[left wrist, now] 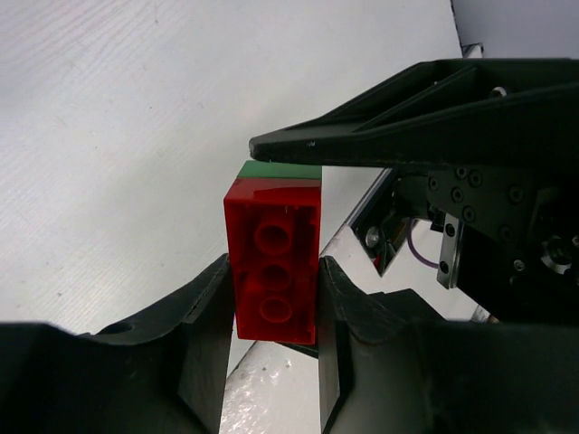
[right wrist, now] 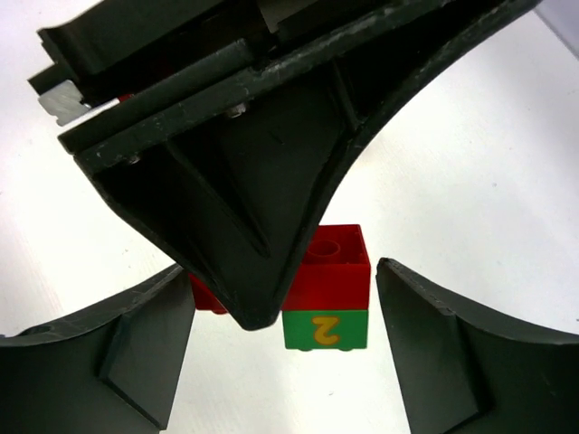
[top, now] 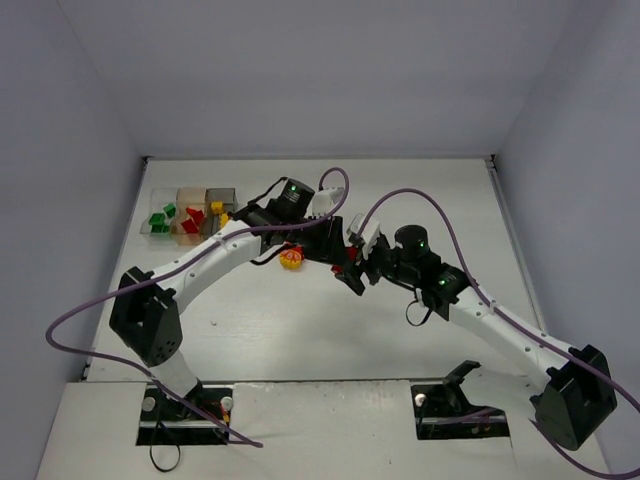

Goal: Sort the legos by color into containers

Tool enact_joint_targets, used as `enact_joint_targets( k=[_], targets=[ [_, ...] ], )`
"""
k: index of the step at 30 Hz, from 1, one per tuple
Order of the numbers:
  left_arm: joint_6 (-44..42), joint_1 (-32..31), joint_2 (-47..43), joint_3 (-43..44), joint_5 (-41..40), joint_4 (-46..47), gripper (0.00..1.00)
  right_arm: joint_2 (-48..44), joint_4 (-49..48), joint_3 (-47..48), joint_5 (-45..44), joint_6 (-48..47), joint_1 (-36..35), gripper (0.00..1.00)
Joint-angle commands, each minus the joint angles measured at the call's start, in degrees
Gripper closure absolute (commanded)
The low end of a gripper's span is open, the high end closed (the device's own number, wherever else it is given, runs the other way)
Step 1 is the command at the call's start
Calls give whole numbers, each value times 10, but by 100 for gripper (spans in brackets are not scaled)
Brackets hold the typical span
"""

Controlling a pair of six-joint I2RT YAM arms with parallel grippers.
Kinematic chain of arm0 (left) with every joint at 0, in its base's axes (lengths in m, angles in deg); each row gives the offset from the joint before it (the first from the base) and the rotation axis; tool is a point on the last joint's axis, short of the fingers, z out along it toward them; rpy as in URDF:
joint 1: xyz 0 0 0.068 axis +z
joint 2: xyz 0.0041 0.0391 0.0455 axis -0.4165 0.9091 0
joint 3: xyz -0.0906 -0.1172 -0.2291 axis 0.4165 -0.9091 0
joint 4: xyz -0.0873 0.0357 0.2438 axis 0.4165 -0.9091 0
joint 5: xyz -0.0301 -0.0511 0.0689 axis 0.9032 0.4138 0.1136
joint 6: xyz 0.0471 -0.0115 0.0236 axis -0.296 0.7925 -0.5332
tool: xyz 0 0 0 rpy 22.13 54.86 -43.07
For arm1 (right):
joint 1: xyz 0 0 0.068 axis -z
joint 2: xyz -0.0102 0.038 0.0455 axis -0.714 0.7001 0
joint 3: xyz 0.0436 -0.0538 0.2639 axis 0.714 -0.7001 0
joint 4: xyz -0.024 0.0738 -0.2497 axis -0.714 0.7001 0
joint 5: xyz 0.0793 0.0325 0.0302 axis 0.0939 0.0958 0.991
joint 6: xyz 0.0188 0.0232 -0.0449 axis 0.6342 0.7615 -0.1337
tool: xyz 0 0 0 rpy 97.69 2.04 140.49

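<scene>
I will next move the red lego in my left gripper to the left in the top view, over the container with red legos that match its color, and let go of it there.
A red lego (left wrist: 271, 262) joined to a green lego (left wrist: 280, 169) hangs between my two grippers over the table's middle. My left gripper (left wrist: 273, 271) is shut on the red one, a finger pressed to each long side. In the right wrist view the green lego (right wrist: 326, 330) carries a yellow mark and sits under the red lego (right wrist: 336, 267). My right gripper (right wrist: 282, 271) stands open around the pair, with gaps on both sides. A finger of the left gripper (right wrist: 244, 208) hides part of the red lego. The containers (top: 190, 212) stand at the far left, holding green, red and yellow legos.
A yellow and red lego clump (top: 291, 260) lies on the table just left of the grippers, under the left arm. Purple cables loop over both arms. The grippers (top: 345, 262) nearly touch each other.
</scene>
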Motion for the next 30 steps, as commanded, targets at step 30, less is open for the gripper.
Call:
enact_joint_targets(
  k=[30],
  targets=[
    [-41,55,-80,9,59,-5,98,14,-90,23,-66,-14,-2,29]
  ],
)
